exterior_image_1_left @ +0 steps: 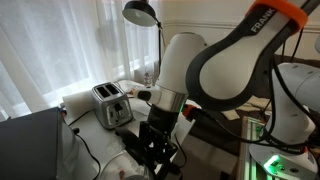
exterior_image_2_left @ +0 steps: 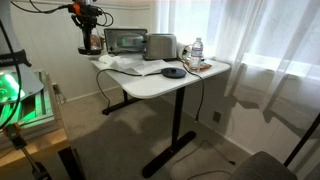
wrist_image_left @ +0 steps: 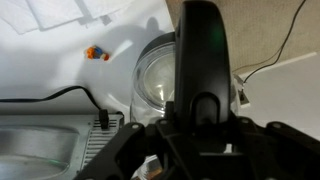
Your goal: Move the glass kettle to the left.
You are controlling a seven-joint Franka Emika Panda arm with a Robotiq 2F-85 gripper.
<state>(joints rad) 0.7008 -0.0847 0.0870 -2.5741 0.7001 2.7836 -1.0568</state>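
Note:
Next, my gripper carries the kettle point(exterior_image_2_left: 92, 42) toward the orange item, sets it down on the tabletop there and releases the handle, because the kettle overhangs the table's edge.
The glass kettle point(wrist_image_left: 155, 80) fills the wrist view from above, its clear rounded body under a black looped handle point(wrist_image_left: 205, 40). My gripper point(wrist_image_left: 205, 112) sits right over that handle, with the loop between its dark fingers, apparently shut on it. In an exterior view the gripper point(exterior_image_2_left: 90, 22) hangs over the kettle point(exterior_image_2_left: 92, 42) at the far left end of the white table point(exterior_image_2_left: 150, 85). In the exterior view with the big arm in front, the gripper point(exterior_image_1_left: 152, 138) is low down and the kettle's clear body shows below it.
A toaster oven point(exterior_image_2_left: 125, 41), a silver two-slot toaster point(exterior_image_2_left: 160, 45) point(exterior_image_1_left: 112, 105), a water bottle point(exterior_image_2_left: 197, 50) and a black disc point(exterior_image_2_left: 174, 72) stand on the table. A black-shaded lamp point(exterior_image_1_left: 140, 12) rises behind. A small orange item point(wrist_image_left: 95, 52) and a black cable point(wrist_image_left: 60, 93) lie near the kettle.

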